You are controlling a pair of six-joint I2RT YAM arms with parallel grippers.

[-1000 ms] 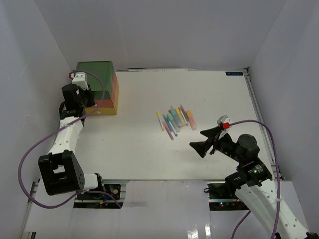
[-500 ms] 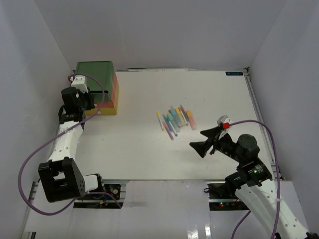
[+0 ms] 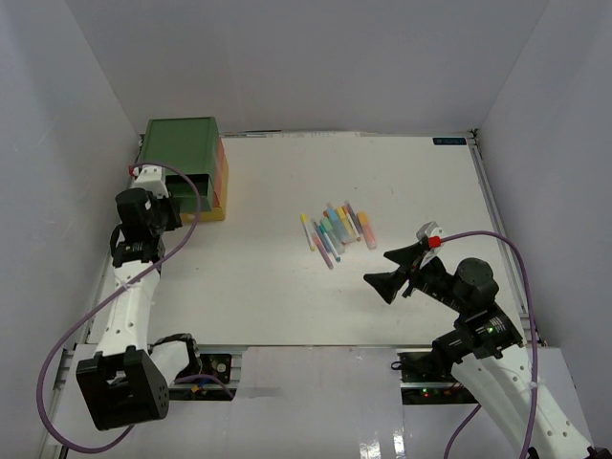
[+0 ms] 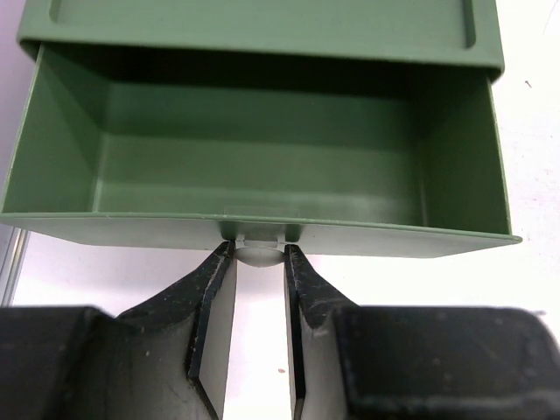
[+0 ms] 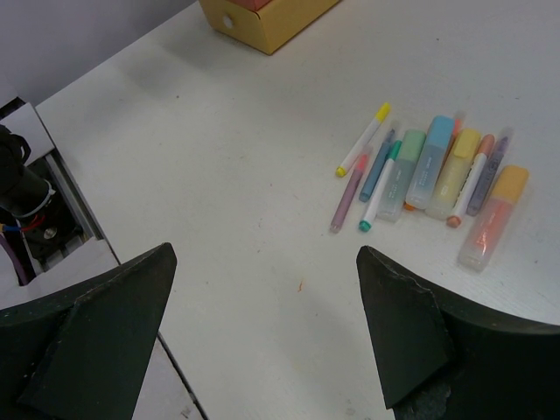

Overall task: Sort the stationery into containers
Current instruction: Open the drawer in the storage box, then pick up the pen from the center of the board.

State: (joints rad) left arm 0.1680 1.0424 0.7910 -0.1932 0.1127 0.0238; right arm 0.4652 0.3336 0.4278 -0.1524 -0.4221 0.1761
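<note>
Next, my right gripper moves outward and down onto the orange-capped highlighter's near end [image 3: 371, 244] [image 5: 477, 249], which lies below and outward, with bare table on both sides.
The containers [image 3: 212, 182] are stacked at the table's far left: green on top, orange-red in the middle, yellow below. The green drawer [image 4: 262, 175] stands pulled out and its inside is bare. My left gripper [image 4: 259, 255] is shut on its white knob [image 4: 259, 253], seen from above at the left gripper [image 3: 151, 184]. The stationery [image 3: 337, 229] lies in a loose row mid-table, also visible as pastel stationery [image 5: 429, 175] in the right wrist view. My right gripper [image 3: 381, 268] hovers open just near-right of it, with nothing between its fingers [image 5: 131, 297].
White walls close in the table on the left, back and right. The yellow box's corner [image 5: 262, 22] shows at the top of the right wrist view. The left arm's base and cables [image 5: 26, 197] sit at the near edge.
My left gripper has drawn back toward the near edge with the knob, sliding the green drawer further out. The right arm and the pens have not moved.
</note>
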